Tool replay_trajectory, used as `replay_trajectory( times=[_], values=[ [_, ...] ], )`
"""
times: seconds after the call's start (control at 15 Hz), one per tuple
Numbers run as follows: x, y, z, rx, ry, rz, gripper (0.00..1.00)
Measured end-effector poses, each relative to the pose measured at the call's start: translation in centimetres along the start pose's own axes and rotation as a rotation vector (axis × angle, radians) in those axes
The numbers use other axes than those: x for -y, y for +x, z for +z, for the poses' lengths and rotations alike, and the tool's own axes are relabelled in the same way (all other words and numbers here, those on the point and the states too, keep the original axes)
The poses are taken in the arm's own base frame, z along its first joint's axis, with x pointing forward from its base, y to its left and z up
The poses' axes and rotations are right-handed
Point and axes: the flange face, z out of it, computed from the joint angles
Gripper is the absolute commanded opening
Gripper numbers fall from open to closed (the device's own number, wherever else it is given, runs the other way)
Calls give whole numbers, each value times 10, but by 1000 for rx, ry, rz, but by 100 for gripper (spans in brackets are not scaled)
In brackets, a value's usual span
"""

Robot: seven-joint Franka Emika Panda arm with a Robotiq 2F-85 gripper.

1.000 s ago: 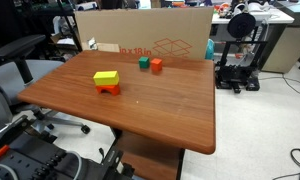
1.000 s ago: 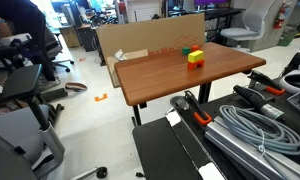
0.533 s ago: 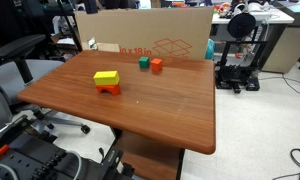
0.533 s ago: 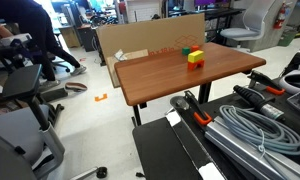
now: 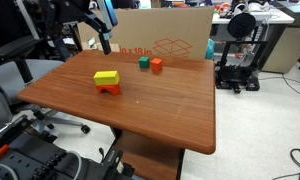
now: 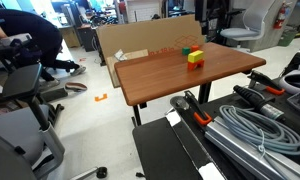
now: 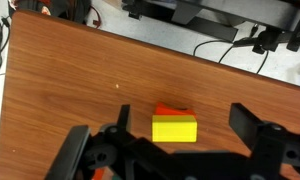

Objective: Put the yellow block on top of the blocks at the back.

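Observation:
I should lower my gripper down and forward over the yellow block [image 5: 106,77] [image 7: 175,129] next, since that block is on top of the arched red-orange block and still below my spread fingers.
The yellow block [image 5: 106,77] rests on an arched red-orange block [image 5: 110,89] at the middle left of the wooden table. The blocks at the back, a green cube [image 5: 143,62] and a red-orange cube [image 5: 156,65], sit side by side near the far edge. My gripper [image 5: 100,22] hangs high above the table's back left, empty. In the wrist view the yellow block [image 7: 175,129] lies far below between the spread fingers [image 7: 244,120], with the arched red-orange block [image 7: 171,109] showing behind it. The stack also shows in an exterior view [image 6: 195,56].
A large cardboard box [image 5: 160,35] stands behind the table's [image 5: 140,115] far edge. Office chairs [image 5: 20,60] and a person [image 6: 35,40] are off to the side. Cables and robot hardware [image 6: 240,125] lie in the foreground.
My arm and gripper have come into both exterior views above the back of the table. The blocks have not moved.

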Motion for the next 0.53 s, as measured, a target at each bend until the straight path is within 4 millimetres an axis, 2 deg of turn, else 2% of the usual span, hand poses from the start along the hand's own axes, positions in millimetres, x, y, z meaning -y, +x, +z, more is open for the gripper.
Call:
replay_trajectory(
  times=[0.27,0.53],
  values=[
    [7,10,27,15,10,-4,100],
    [9,20,44,28,16,-3,100]
  ],
)
